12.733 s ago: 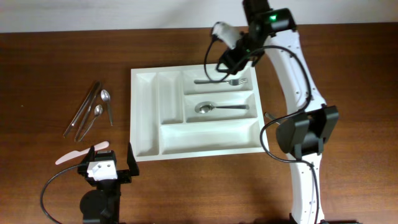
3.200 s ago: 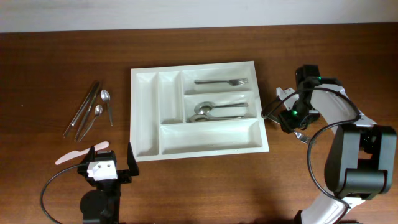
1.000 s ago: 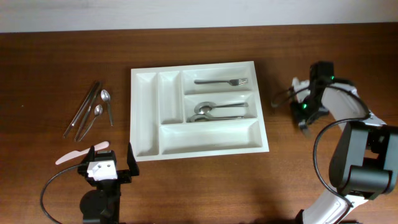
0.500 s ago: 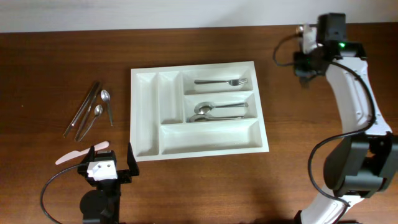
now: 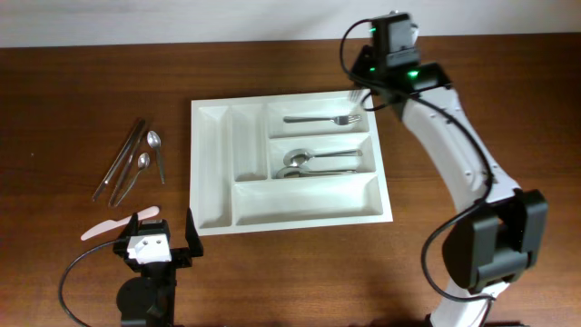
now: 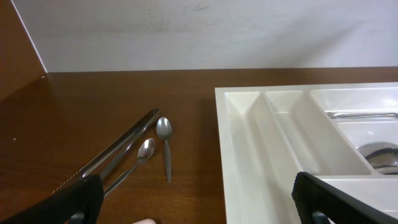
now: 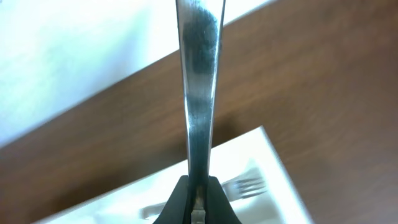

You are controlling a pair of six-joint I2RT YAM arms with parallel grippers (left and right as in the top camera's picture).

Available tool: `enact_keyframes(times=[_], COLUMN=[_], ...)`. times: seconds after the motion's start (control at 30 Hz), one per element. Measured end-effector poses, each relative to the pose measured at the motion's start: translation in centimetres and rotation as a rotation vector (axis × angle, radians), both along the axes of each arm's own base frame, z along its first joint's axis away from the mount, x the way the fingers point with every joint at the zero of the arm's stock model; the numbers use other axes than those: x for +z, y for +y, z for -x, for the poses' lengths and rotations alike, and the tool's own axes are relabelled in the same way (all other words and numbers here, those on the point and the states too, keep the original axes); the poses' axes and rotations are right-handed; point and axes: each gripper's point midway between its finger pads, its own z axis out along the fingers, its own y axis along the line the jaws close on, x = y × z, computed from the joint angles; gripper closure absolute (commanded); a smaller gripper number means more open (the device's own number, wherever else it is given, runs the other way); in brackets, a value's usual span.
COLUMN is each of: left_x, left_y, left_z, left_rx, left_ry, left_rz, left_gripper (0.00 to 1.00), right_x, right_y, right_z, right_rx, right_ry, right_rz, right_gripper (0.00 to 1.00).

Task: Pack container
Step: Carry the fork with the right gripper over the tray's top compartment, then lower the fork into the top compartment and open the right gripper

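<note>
My right gripper next moves down to the left in the overhead view into the container's top long section [image 7: 252, 203] and releases the utensil [image 7: 199, 93]. The section's free bottom shows beside the fork.
The white container [image 5: 309, 195] lies mid-table; its far-left corner shows in the left wrist view [image 6: 261, 155]. One fork [image 5: 322, 119] lies in its top long compartment and two spoons [image 5: 313, 163] in the middle one. My right gripper [image 5: 365, 84] hovers over the container's far right corner, shut on the flat handle of a metal utensil [image 7: 199, 93] that sticks out ahead of it. Below it I see the container [image 7: 273, 155] and the fork [image 7: 245, 185]. My left gripper [image 5: 154, 238] rests at the near left, open and empty [image 6: 202, 208].
Loose cutlery lies left of the container: two small spoons [image 5: 150, 154], long metal knives [image 5: 123, 163] and a pale plastic knife [image 5: 113, 224]. The spoons [image 6: 163, 146] and the knives [image 6: 118, 152] also show in the left wrist view. A pale wall runs along the table's far edge.
My right arm has swung from the table's right side along the far edge to above the container's far right corner, carrying the metal utensil. The left arm has not moved.
</note>
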Motion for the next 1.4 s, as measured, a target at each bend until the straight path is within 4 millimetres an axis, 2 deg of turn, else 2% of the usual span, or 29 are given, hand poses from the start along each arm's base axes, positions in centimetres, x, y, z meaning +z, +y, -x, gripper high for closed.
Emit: enact_keyframes(times=[0.13,0.43,0.53,0.63,0.8,0.97,1.1,1.13,1.2,1.23,1.3,1.4], left_x=[0.0,0.0,0.0,0.0,0.0,0.0,0.0,0.0,0.0,0.0,0.0,0.0], left_y=[0.0,0.0,0.0,0.0,0.0,0.0,0.0,0.0,0.0,0.0,0.0,0.0], left_z=[0.0,0.0,0.0,0.0,0.0,0.0,0.0,0.0,0.0,0.0,0.0,0.0], left_rx=[0.000,0.000,0.000,0.000,0.000,0.000,0.000,0.000,0.000,0.000,0.000,0.000], left_ry=[0.000,0.000,0.000,0.000,0.000,0.000,0.000,0.000,0.000,0.000,0.000,0.000], left_rz=[0.000,0.000,0.000,0.000,0.000,0.000,0.000,0.000,0.000,0.000,0.000,0.000], left_gripper=[0.01,0.01,0.01,0.01,0.01,0.01,0.01,0.01,0.01,0.01,0.01,0.01], right_x=[-2.8,-12.2,-14.2,-14.9,-14.2,-14.1,-14.1,-14.1,-14.1,-14.0,-13.7,-13.2], right_y=[2.0,3.8,4.8,5.9,7.9,10.3,11.3,11.3,11.4,11.4,11.6,11.8], right_z=[0.1,0.4,0.8,0.6,0.0,0.7,1.1,1.2,1.2,1.0,0.6,0.0], right_rx=[-0.127,-0.433,-0.520,-0.566,-0.562,-0.532,-0.518,-0.518,-0.519,-0.508,-0.470,-0.393], right_ry=[0.053,0.247,0.315,0.343,0.332,0.355,0.364,0.365,0.365,0.358,0.336,0.303], right_rz=[-0.107,-0.354,-0.462,-0.556,-0.648,-0.673,-0.675,-0.676,-0.677,-0.675,-0.667,-0.638], right_gripper=[0.96,0.96,0.96,0.96,0.96,0.96,0.96,0.83,0.39,0.13,0.02,0.01])
